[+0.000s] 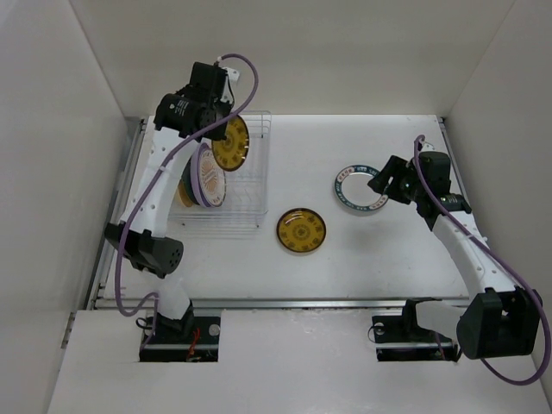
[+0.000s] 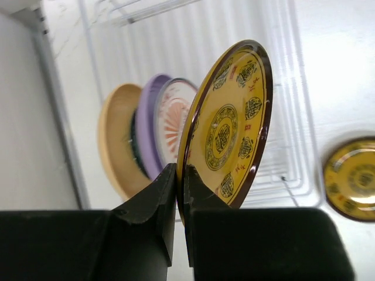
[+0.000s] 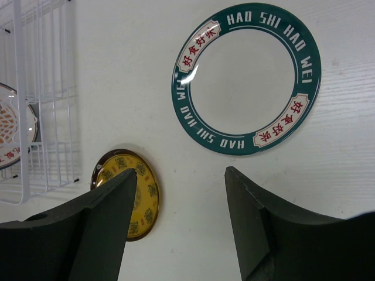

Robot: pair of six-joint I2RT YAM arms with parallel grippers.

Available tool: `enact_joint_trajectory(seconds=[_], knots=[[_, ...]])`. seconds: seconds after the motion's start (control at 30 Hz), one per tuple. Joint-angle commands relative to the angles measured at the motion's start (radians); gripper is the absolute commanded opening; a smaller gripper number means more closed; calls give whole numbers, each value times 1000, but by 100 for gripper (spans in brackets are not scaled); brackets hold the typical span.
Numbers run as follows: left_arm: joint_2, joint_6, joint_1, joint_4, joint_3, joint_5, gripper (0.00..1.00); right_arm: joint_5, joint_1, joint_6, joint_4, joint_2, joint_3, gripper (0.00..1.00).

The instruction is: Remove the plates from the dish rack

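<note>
The far rim of the flat amber plate is back and down past the rack (image 1: 254,185), so I will next turn my left gripper, then bring it there.
My left gripper (image 2: 180,175) is shut on the rim of an amber patterned plate (image 2: 229,123) and holds it on edge above the dish rack (image 1: 254,185); the plate also shows in the top view (image 1: 230,143). In the rack stand a mustard-yellow plate (image 2: 114,137), a lavender plate (image 2: 147,117) and a white plate with an orange sunburst (image 2: 173,114). A second amber plate (image 1: 301,231) lies flat on the table. A white plate with a dark-teal rim (image 3: 246,79) lies flat at the right. My right gripper (image 3: 180,178) is open and empty just above it.
The table (image 1: 371,259) is white, with white walls on the left, back and right. The rack stands at the back left near the left wall (image 1: 52,172). The two flat plates lie between the rack and my right arm (image 1: 470,250).
</note>
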Motion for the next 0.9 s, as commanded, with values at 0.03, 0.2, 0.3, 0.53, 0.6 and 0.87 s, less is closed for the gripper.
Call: enact_joint_trajectory(seconds=[0.03,0.2,0.3,0.53,0.6,0.87], knots=[[36,40,-48,-14,-5,249,0,-12,7,-16,40,-3,-1,68],[192,164,-203,-85,-80,461,0,-32,7,-16,59,17,-21,68],[248,183,-242,-75,-122,516,0,-32,7,-6,59,17,-21,68],[357,174,-285,-6,-179,561,0,-21,7,-6,59,8,-41,68],[377,174,-285,-6,-168,561,0,-12,7,-6,59,-1,-41,68],[414,226,-285,-50,-186,509,54,-1,7,-6,59,-11,-41,68]])
